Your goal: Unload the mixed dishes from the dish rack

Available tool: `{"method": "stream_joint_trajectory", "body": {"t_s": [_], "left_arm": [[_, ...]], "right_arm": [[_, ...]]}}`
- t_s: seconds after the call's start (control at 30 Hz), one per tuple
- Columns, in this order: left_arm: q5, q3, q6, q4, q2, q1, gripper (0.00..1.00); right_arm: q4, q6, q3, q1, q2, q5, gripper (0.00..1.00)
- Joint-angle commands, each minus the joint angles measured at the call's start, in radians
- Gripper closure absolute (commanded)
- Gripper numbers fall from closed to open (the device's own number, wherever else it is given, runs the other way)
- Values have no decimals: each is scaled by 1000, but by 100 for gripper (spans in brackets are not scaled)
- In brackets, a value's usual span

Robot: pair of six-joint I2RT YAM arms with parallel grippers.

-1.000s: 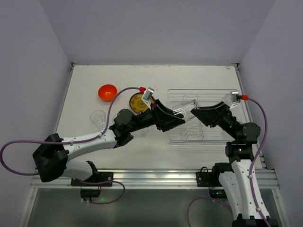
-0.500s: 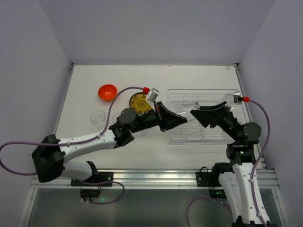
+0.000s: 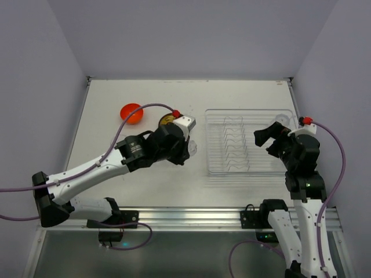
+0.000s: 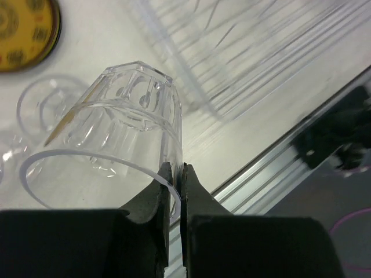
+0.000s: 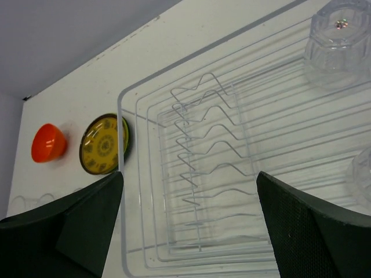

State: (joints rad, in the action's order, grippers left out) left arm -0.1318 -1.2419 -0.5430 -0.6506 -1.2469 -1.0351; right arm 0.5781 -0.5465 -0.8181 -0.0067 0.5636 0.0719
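The robot's left hand is to move back and down next and release the cup close to the other clear cups, because bare tabletop near the metal bar (image 3: 175,176) lies below and back.
My left gripper (image 4: 174,176) is shut on the rim of a clear plastic cup (image 4: 130,127), which lies tilted above the table just left of the dish rack (image 3: 215,169). In the top view the left gripper (image 3: 185,146) hangs near the patterned yellow plate (image 3: 166,119). The right gripper (image 3: 266,142) stands open and empty over the rack's right part. An upturned clear cup (image 5: 341,33) stands in the rack's far right corner, and a second one (image 5: 363,171) shows at the view's edge. White wire dividers (image 5: 208,145) run down the rack's middle.
An orange-red bowl (image 3: 131,113) sits on the table left of the yellow plate (image 5: 104,145). More clear cups (image 4: 39,99) rest on the table under the held cup. A metal rail (image 3: 191,217) runs along the near table edge.
The left gripper shut on the clear cup and carried it left, out of the rack. The right gripper opened, let that cup go and pulled back to the right.
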Motion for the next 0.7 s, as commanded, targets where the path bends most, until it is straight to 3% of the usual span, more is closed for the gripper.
{"method": "stream_joint_trajectory", "body": {"t_s": [0.0, 0.33, 0.63, 0.67], "left_arm": [[-33, 57, 57, -342, -29, -8, 100], [14, 145, 127, -324, -183, -22, 100], [17, 67, 167, -296, -371, -49, 100], [17, 53, 167, -299, -384, -54, 96]], "right_arm": [[65, 68, -76, -1, 1, -70, 1], [88, 118, -90, -1, 6, 14, 1], [94, 138, -81, -1, -8, 0, 1], [92, 138, -82, -1, -8, 5, 1]]}}
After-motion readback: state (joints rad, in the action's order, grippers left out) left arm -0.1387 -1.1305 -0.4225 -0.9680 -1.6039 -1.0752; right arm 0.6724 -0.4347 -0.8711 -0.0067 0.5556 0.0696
